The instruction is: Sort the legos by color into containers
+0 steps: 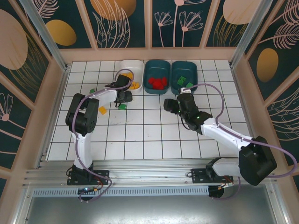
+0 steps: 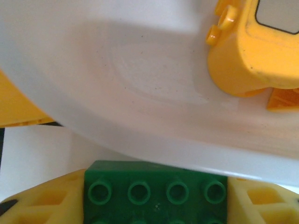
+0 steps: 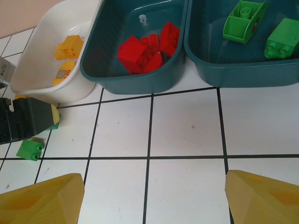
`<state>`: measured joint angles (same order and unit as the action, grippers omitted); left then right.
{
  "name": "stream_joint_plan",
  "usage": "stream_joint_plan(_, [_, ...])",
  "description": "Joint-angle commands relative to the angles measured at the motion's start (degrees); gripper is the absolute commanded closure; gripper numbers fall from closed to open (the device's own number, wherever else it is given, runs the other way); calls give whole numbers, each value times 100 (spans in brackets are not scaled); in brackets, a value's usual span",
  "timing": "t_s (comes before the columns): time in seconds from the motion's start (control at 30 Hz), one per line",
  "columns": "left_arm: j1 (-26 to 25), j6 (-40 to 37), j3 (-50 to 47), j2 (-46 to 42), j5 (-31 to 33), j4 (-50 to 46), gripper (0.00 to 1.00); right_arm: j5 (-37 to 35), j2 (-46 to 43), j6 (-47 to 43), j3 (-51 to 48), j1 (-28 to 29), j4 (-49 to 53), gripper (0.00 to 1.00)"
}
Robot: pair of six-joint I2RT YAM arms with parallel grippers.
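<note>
I need to lift my left gripper and move it past the red legos, over the teal container. I should release there, because the green legos in that container match in color.
In the left wrist view my left gripper (image 2: pixel 156 200) is shut on a dark green lego (image 2: pixel 156 191), its studs facing the camera, right at the front rim of the white container (image 2: pixel 154 149). Yellow legos (image 2: pixel 252 56) lie inside that container. From above, the left gripper (image 1: pixel 124 96) sits by the white container (image 1: pixel 127 65). My right gripper (image 3: pixel 152 200) is open over bare tiles, in front of the teal container (image 3: pixel 135 84) holding red legos (image 3: pixel 145 49). The other teal container (image 3: pixel 243 77) holds green legos (image 3: pixel 243 21).
A small green lego (image 1: pixel 122 106) lies on the tiles just in front of the left gripper. A yellow lego (image 1: pixel 102 110) and another green one (image 1: pixel 92 89) sit further left. Wooden walls and metal posts frame the table; the open tiles lie towards the arm bases.
</note>
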<state>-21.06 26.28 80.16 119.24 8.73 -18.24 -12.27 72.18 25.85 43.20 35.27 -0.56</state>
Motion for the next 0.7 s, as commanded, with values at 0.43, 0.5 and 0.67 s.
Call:
stream_joint_plan(0.43, [-915,-11,-109,-1278,117,-551,58,119,-487,-183,-120,-708,101,22])
stream_joint_plan(0.5, [-1080,-9,204,-1231,20,-653,59,137,-588,-185,-166,-877,124,22])
stream_joint_plan(0.67, [-1587,-8,1519,-587,-501,-778,60,238,-836,-122,-305,-1588,293,22])
